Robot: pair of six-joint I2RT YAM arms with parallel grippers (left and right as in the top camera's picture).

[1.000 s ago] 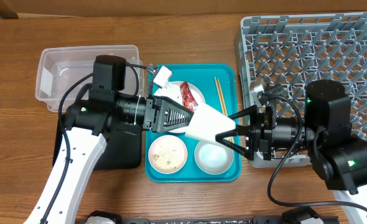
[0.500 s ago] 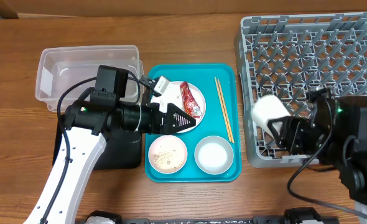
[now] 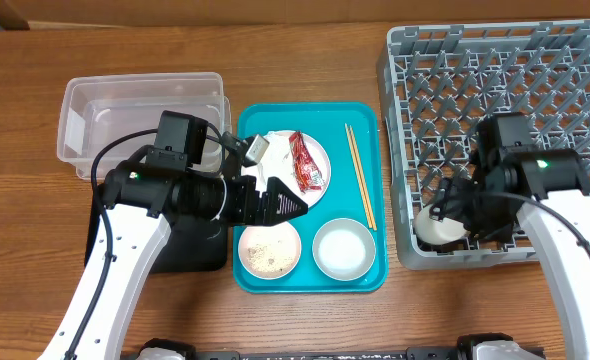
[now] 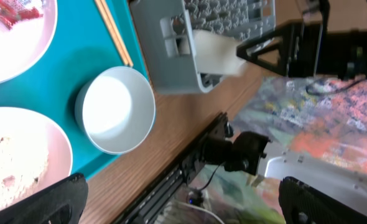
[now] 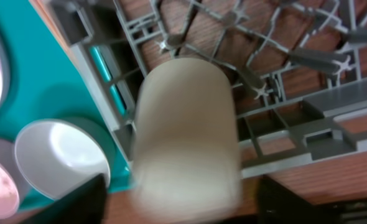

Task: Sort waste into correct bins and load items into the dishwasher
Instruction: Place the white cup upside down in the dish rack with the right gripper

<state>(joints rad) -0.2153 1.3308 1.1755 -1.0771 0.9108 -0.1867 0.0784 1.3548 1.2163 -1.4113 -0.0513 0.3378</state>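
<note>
My left gripper goes back down onto the rice bowl's rim by the white bowl (image 3: 298, 258) (image 4: 70, 159) next, where a gap leaves room for the fingers.
The small white cup (image 3: 437, 228) stands upside down in the front left corner of the grey dishwasher rack (image 3: 505, 70). My right gripper (image 3: 453, 212) stands open around it, with a gap showing on each side of the blurred cup (image 5: 186, 130). My left gripper (image 3: 280, 205) hovers open and empty over the teal tray (image 3: 365, 120). On that tray sit a plate (image 3: 320, 150) with the red wrapper (image 3: 305, 162) and napkin (image 3: 258, 146), the chopsticks (image 3: 359, 175), a bowl with rice (image 3: 268, 247) and an empty white bowl (image 3: 341, 250).
The clear tub (image 3: 140, 110) stands at the back left. The black tray (image 3: 190, 252) lies in front of it, mostly hidden under my left arm. The left wrist view shows the table's front edge (image 4: 171, 143) close to the white bowl (image 4: 115, 109).
My left gripper let go of the cup and moved down. My right gripper carried it from above the tray into the rack's front corner and widened its jaws.
</note>
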